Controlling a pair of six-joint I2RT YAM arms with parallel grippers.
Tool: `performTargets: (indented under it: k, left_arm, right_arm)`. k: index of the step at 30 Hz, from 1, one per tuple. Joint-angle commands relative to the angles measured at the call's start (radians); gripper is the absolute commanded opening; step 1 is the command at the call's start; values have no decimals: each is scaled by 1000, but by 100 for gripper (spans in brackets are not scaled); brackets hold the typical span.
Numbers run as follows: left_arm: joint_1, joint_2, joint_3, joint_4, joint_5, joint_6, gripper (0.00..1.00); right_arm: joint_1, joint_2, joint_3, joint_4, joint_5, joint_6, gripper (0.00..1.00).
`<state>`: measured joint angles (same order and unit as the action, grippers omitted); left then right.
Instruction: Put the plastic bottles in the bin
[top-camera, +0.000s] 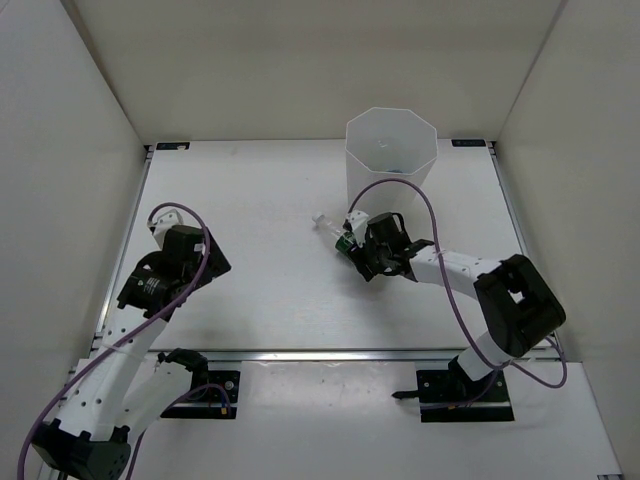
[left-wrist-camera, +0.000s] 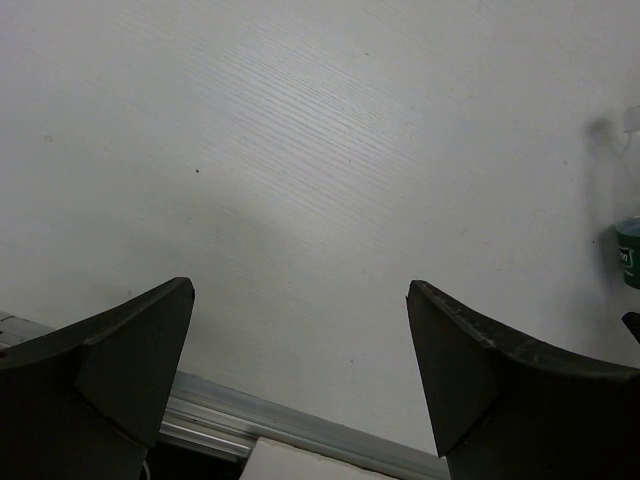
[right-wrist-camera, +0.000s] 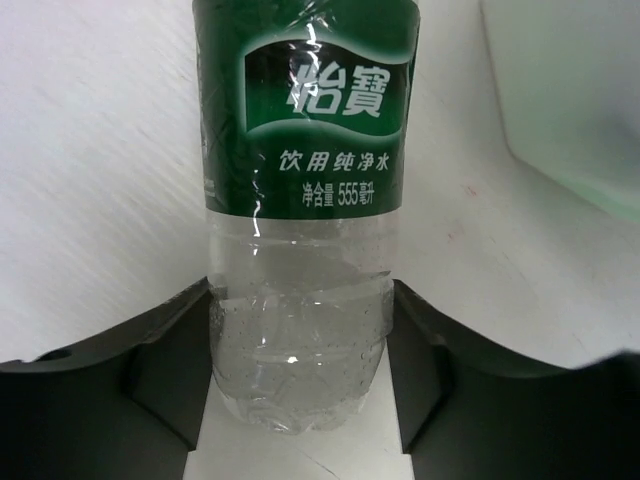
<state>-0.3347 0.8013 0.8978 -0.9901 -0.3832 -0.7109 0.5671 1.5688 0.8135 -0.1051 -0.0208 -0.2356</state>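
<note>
My right gripper will lift the bottle up and outward next, over the bin's open top (top-camera: 391, 142), to let go of it there, because the bin's sides are tall.
A clear plastic bottle with a green label (right-wrist-camera: 305, 150) lies on the white table (top-camera: 260, 280), cap pointing away to the left (top-camera: 333, 226). My right gripper (right-wrist-camera: 300, 360) is shut on its clear lower end, one dark finger (right-wrist-camera: 165, 350) pressed against each side; from above this gripper (top-camera: 360, 245) sits just in front of the bin. The tall white faceted bin (top-camera: 352, 135) stands behind it, and its wall (right-wrist-camera: 570, 100) shows in the right wrist view. My left gripper (left-wrist-camera: 300, 370) hangs open over bare table at the left (top-camera: 168, 222), holding nothing. The bottle's green label (left-wrist-camera: 628, 255) peeks in at that view's right edge.
White walls enclose the table at the left, back and right. An aluminium rail (top-camera: 330, 353) runs along the front edge, also seen under my left gripper (left-wrist-camera: 300, 432). The right arm's purple cable (top-camera: 400, 188) arcs in front of the bin.
</note>
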Motion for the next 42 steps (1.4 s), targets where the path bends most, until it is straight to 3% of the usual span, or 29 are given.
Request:
performTargets:
  k: [1, 5, 10, 16, 20, 25, 28, 33, 39, 42]
  left_arm:
    - [0, -17, 24, 5, 4, 4, 99]
    - [2, -43, 29, 2, 9, -1, 99]
    - [0, -57, 21, -1, 9, -13, 99]
    - [2, -31, 4, 47, 58, -13, 98]
    - [-10, -20, 16, 77, 75, -13, 99]
    - [-7, -14, 21, 71, 60, -4, 99]
    - [6, -7, 23, 62, 56, -4, 99]
    - [11, 22, 52, 53, 23, 7, 98]
    - [20, 68, 69, 68, 27, 28, 99]
    - [11, 88, 76, 82, 35, 34, 99]
  right_arm:
    - [23, -42, -22, 93, -7, 16, 51]
    - [57, -110, 9, 41, -10, 44, 39]
    - [174, -314, 42, 24, -28, 35, 42]
    - [254, -428, 268, 30, -48, -39, 46]
    - [127, -380, 407, 61, -48, -103, 47]
    - [-184, -274, 496, 165, -258, -9, 48]
    - [-254, -208, 504, 214, -301, -4, 50]
    - [-317, -107, 526, 235, -337, 13, 59]
    - [-320, -96, 569, 211, -237, -27, 99]
    - [-315, -121, 582, 211, -177, -21, 99]
